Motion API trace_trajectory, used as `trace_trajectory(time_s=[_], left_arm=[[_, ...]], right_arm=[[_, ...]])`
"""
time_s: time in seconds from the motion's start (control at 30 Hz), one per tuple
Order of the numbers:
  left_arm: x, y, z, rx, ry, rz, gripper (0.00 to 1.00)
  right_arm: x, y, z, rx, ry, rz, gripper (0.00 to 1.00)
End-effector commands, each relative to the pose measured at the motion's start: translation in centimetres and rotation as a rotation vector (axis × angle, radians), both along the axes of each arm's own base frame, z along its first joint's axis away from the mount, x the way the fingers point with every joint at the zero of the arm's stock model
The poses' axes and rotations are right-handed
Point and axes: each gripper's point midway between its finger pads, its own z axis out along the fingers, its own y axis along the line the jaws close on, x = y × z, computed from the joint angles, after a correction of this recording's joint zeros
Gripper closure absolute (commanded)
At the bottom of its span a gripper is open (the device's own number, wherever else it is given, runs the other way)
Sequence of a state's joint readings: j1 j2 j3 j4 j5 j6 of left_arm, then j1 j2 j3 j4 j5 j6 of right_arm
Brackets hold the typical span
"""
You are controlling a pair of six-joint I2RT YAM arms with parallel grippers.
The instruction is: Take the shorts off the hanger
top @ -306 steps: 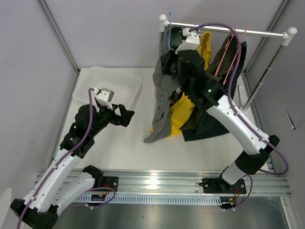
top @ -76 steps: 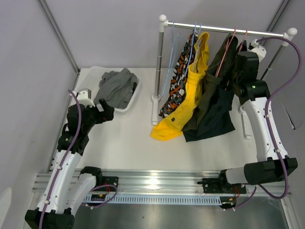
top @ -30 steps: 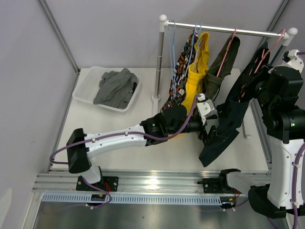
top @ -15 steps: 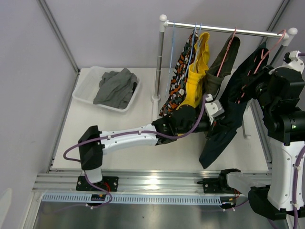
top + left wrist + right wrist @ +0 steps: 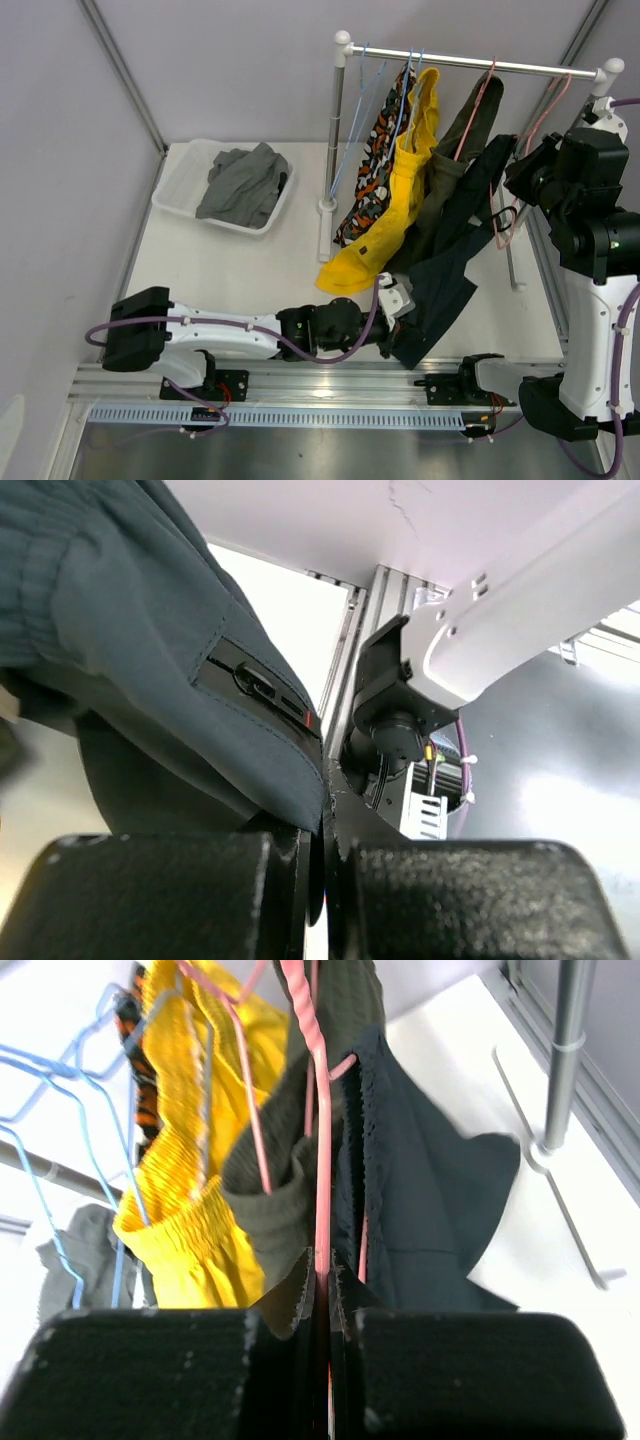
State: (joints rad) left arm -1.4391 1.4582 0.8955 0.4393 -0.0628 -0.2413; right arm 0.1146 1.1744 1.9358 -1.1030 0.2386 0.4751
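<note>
I should next move my right gripper outward and down, hook the pink hanger point(image 5: 500, 215) on the clear bar end by the post and release it.
Dark navy shorts point(image 5: 450, 270) stretch slantwise from a pink hanger point(image 5: 500, 215) down toward the front rail. My left gripper point(image 5: 400, 340) is shut on their lower hem, and the left wrist view shows the navy shorts point(image 5: 150, 630) pinched in the left gripper point(image 5: 325, 850). My right gripper point(image 5: 518, 180) is shut on the pink hanger point(image 5: 320, 1160), held off the rail, with the navy shorts point(image 5: 420, 1190) still hanging on it. On the rail point(image 5: 470, 65) hang patterned shorts point(image 5: 375, 150), yellow shorts point(image 5: 395, 195) and olive shorts point(image 5: 462, 125).
Grey shorts point(image 5: 240, 180) lie in a clear tray point(image 5: 170, 200) at the back left. Empty blue hangers point(image 5: 355, 120) hang at the rail's left end. The rack's right post point(image 5: 510, 265) stands beside my right arm. Grey walls close in on both sides.
My left gripper shut on the navy shorts and pulled their lower end down toward the front edge. The right gripper shifted the pink hanger to the right.
</note>
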Motion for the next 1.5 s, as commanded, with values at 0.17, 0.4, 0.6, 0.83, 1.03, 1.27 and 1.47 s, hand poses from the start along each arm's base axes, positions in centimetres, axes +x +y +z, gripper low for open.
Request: trace_trajectory(time_s=[0.17,0.4,0.6,0.83,1.03,1.27,1.47], left_arm=[[3.9,-3.5,0.6,0.093,-0.013,0.186,1.00],[13.0,-11.2,3.5,0.205,0.051,0.359,1.00],[15.5,-11.3,1.2,0.264,0.121,0.392,1.00],[7.3,-6.5,2.4,0.231,0.122,0.316,1.00],[-0.8,-0.5,3.0,0.261,0.118,0.248,1.00],[-2.4,10.2,4.0,0.286,0.111,0.358,1.00],[-2.1,17.2,3.7,0.224,0.142,0.438,1.00]], right_arm=[[-2.9,0.1,4.5,0.069,-0.181,0.006,1.00],[-8.5,4.0,3.5,0.203,-0.108,0.214,1.00],[-9.6,5.1,4.1,0.204,-0.080,0.289,1.00],[-4.9,3.0,3.9,0.105,-0.088,0.176,1.00],[-0.8,0.7,4.7,0.028,-0.132,0.048,1.00],[2.4,-1.1,5.8,-0.017,-0.175,-0.051,1.00],[6.4,-2.1,4.2,-0.042,-0.148,-0.085,1.00]])
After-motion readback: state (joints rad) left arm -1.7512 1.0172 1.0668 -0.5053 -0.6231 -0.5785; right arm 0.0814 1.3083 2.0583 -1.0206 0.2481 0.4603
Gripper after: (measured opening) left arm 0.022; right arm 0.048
